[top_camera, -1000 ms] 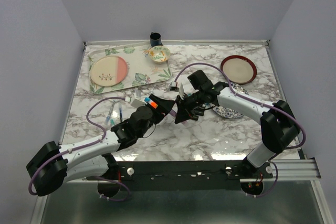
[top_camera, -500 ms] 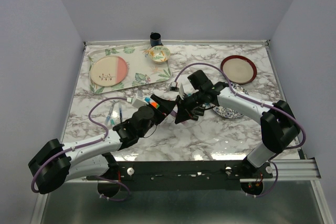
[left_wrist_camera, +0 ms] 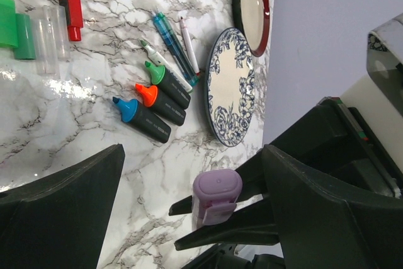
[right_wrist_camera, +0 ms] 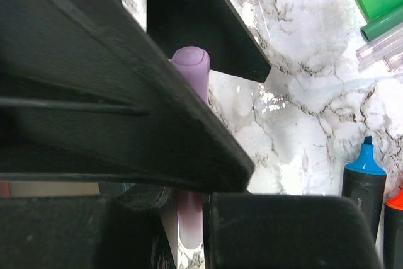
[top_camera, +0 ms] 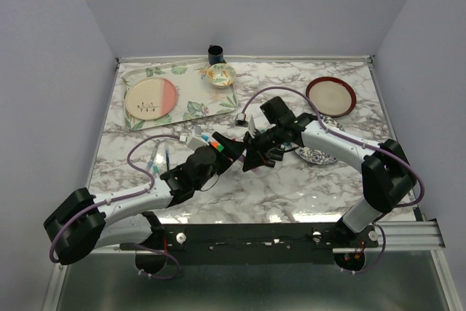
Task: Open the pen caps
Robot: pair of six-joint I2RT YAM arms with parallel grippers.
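Note:
I will move my left gripper a little toward my right gripper and then close it around the purple cap [left_wrist_camera: 216,194], since that end of the highlighter sticks out free between its fingers.
My right gripper [top_camera: 252,159] is shut on a highlighter with its purple cap [left_wrist_camera: 216,194] on, held above the table's middle. The cap's end faces the left wrist camera. In the right wrist view the purple cap [right_wrist_camera: 191,72] sticks out past my right gripper [right_wrist_camera: 208,187]. My left gripper [top_camera: 234,148] is open, and in its own view [left_wrist_camera: 194,150] the jaws stand wide on either side of the purple cap without touching it. Loose green caps [left_wrist_camera: 15,31] and a red cap [left_wrist_camera: 71,11] lie on the marble.
Three uncapped black highlighters with blue [left_wrist_camera: 143,120], orange [left_wrist_camera: 161,104] and green [left_wrist_camera: 169,83] tips lie beside a blue patterned plate [left_wrist_camera: 230,86]. Thin pens [left_wrist_camera: 173,42] lie next to them. A red-rimmed plate [top_camera: 330,95], a leaf-print tray [top_camera: 196,100] and more pens [top_camera: 156,158] sit around.
My left arm has moved a little forward and right, bringing its open jaws closer around the purple cap. The right gripper has held still.

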